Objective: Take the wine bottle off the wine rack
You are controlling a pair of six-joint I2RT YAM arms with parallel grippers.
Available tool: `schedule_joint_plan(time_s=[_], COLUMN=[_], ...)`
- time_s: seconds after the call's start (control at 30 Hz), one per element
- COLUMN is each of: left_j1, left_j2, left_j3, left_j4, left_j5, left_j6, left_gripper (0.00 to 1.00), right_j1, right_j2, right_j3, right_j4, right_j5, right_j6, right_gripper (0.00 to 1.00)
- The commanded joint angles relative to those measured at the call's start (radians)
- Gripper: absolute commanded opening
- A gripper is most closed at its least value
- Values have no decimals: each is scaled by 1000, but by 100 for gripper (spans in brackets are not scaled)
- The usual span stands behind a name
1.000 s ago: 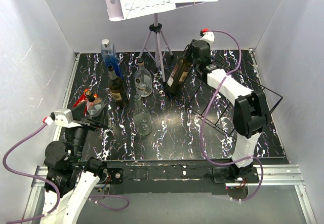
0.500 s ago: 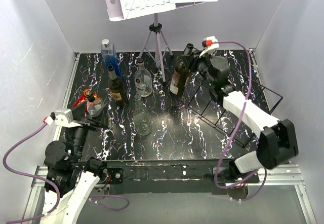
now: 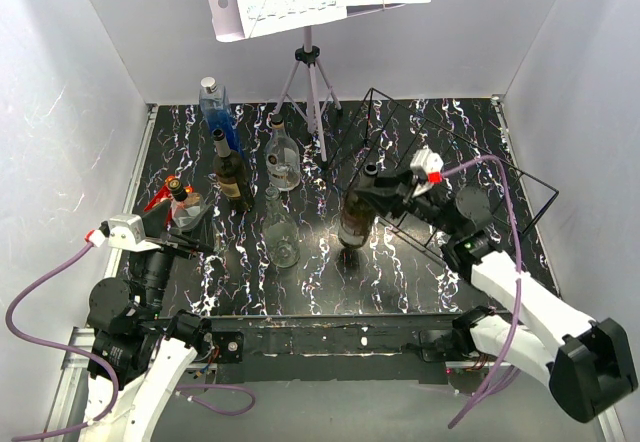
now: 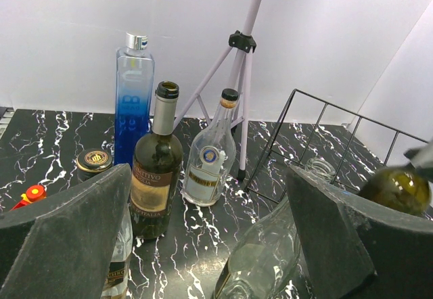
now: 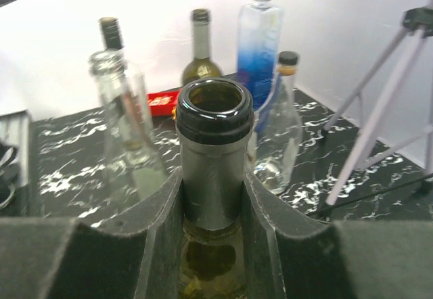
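Note:
The bare near spot on the tabletop is below and back from my right gripper, so my right gripper should move back and down next and release the bottle there.
The wine bottle (image 3: 356, 214) is dark green with a tan label and an open black-rimmed neck (image 5: 213, 150). It stands nearly upright over the table just left of the wine rack (image 3: 525, 176), clear of the wires. My right gripper (image 3: 384, 190) is shut on its neck, and its fingers (image 5: 159, 235) press both sides. My left gripper (image 3: 185, 227) is open and empty at the near left, with its pads (image 4: 67, 224) wide apart. The left wrist view shows the bottle (image 4: 399, 187) at the right edge and the rack (image 4: 318, 126) behind.
A music stand on a tripod (image 3: 310, 72) is at the back centre. A blue bottle (image 3: 215, 112), a dark wine bottle (image 3: 232, 172), a clear bottle (image 3: 283, 162), another clear bottle (image 3: 281, 234) and a black-capped bottle (image 3: 180, 197) crowd the left half.
My right arm has pulled the wine bottle away from the rack's back left corner, forward to the middle of the table. The left arm has not moved.

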Motion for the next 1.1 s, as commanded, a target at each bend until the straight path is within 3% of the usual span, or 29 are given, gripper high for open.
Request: schedule_joint_plan(time_s=[0.0,0.33,0.43,0.67,0.83,0.9,1.0,1.07], left_j1=[-4,-4,-4,-4,-4,-4,-4,-4], left_j2=[13,21,22,22,25,27,28,28], left_j3=[-10,-10,-10,-10,-10,-10,-11,-10], left_j4=[3,6,6,4,6,6,7,7], left_j5=[12,30,32,30,33,35,33,33], left_j6=[11,11,11,11,11,11,11,11], left_gripper=[98,98,98,98,98,98,98,98], right_j1=[28,43,43,43,43,43,43,43], right_j2=[-134,-289,-297,-283,-283,-291,-307,-326], right_j3=[-91,-231,-229,-274,-286,-289,-277,-255], right_j4=[217,153,92,122,105,93,52,9], right_j5=[-105,-128,-137,-124,-107,-96,-82,-76], right_j6=[-10,-61,-79,-79,-91,-101,-98,-82], right_gripper=[1,1,1,1,10,17,50,66])
